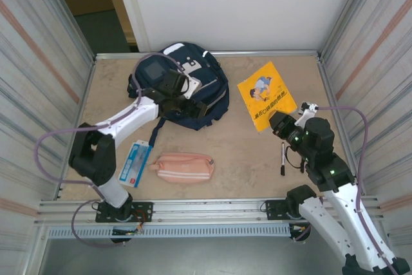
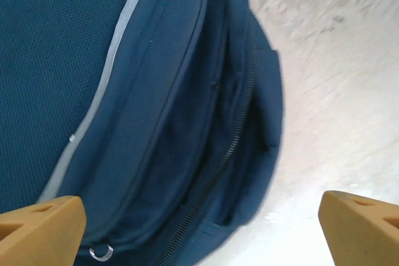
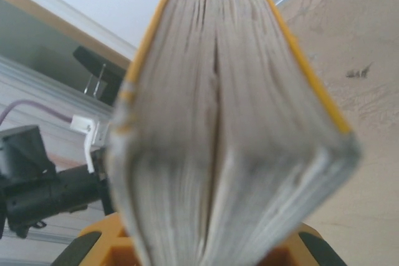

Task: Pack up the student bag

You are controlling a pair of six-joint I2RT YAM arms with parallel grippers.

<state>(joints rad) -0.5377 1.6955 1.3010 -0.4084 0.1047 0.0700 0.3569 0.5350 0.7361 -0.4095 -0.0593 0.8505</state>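
My left gripper moves down and slightly away from my base onto the bag's zippered rim (image 1: pixel 207 88) next, with its fingers open.
The student bag (image 1: pixel 199 72), navy with white patches and a grey front patch, lies at the back left of the table. My left gripper (image 1: pixel 185 101) hovers over its near side, open and holding nothing. In the left wrist view its orange fingertips (image 2: pixel 38 227) stand wide apart above the bag's zipper (image 2: pixel 218 160), the gripper (image 2: pixel 199 238) straddling the bag's edge. My right gripper (image 1: pixel 279 123) is shut on the near corner of a yellow book (image 1: pixel 265 93). From the right wrist the book (image 3: pixel 218 123) rises from the gripper (image 3: pixel 206 250), page edges toward the camera.
A pink pencil pouch (image 1: pixel 185 167) lies at the front middle. A blue-and-white flat packet (image 1: pixel 134 163) sits to its left, near the left arm's elbow. A black-and-white pen (image 1: pixel 282 159) lies beside the right arm. Striped curtains close in both sides.
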